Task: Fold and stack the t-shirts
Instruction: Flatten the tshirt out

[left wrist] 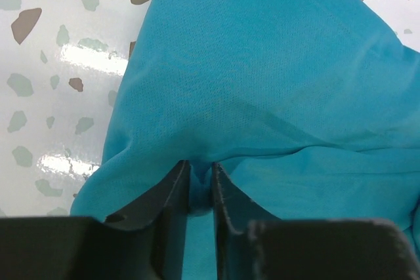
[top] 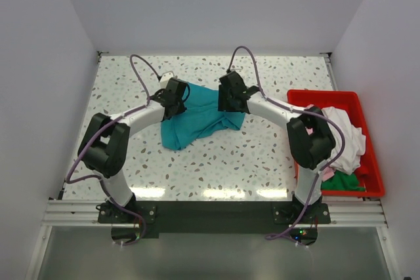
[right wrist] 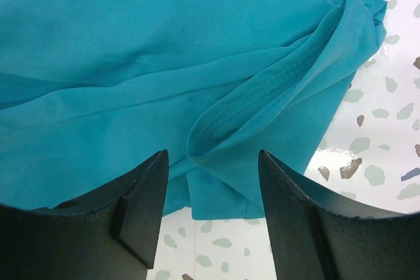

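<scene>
My right gripper will lower onto the hemmed fold's rounded near end (right wrist: 205,152), raised below its open fingers, and close on the cloth.
A teal t-shirt (top: 200,119) lies crumpled on the speckled table (top: 131,83) between both arms. My left gripper (top: 172,100) is at its left edge; in the left wrist view my left gripper (left wrist: 200,178) is shut on a pinch of teal cloth (left wrist: 262,83). My right gripper (top: 231,101) hovers over the shirt's right part; in the right wrist view my right gripper (right wrist: 213,168) is open and empty above a hemmed fold of the teal shirt (right wrist: 256,96). White, pink and green shirts (top: 344,139) are piled in the red bin.
The red plastic bin (top: 325,96) stands at the table's right edge. White walls close in the back and sides.
</scene>
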Controlling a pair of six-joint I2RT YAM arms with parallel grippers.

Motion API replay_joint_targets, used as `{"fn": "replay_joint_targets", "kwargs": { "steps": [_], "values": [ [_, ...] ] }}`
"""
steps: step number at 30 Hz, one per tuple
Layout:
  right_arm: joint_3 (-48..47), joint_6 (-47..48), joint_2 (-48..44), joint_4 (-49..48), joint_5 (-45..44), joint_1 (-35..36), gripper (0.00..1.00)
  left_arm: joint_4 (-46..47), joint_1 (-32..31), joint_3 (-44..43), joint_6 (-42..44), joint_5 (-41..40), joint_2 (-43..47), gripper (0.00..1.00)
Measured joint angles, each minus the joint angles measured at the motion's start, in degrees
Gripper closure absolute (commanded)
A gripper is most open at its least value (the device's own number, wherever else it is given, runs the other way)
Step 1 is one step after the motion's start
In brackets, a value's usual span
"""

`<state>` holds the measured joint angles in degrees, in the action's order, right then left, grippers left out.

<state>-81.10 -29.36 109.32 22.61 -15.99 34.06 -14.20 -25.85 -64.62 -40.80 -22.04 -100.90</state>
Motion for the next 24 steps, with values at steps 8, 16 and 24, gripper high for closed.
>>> {"fn": "replay_joint_targets", "kwargs": {
  "steps": [8,16,24],
  "values": [
    [-3.1,0.0,4.8,0.7,-1.5,0.0,0.41,0.0,0.4,0.0,0.1,0.6,0.2,0.94],
    [-5.1,0.5,6.7,1.6,-3.3,-0.1,0.97,-0.1,1.6,0.0,0.1,0.9,4.7,1.00],
    [-2.7,0.5,2.4,4.3,-4.9,-2.7,1.00,-1.6,3.1,-0.5,1.1,0.9,11.1,1.00]
  ]
}}
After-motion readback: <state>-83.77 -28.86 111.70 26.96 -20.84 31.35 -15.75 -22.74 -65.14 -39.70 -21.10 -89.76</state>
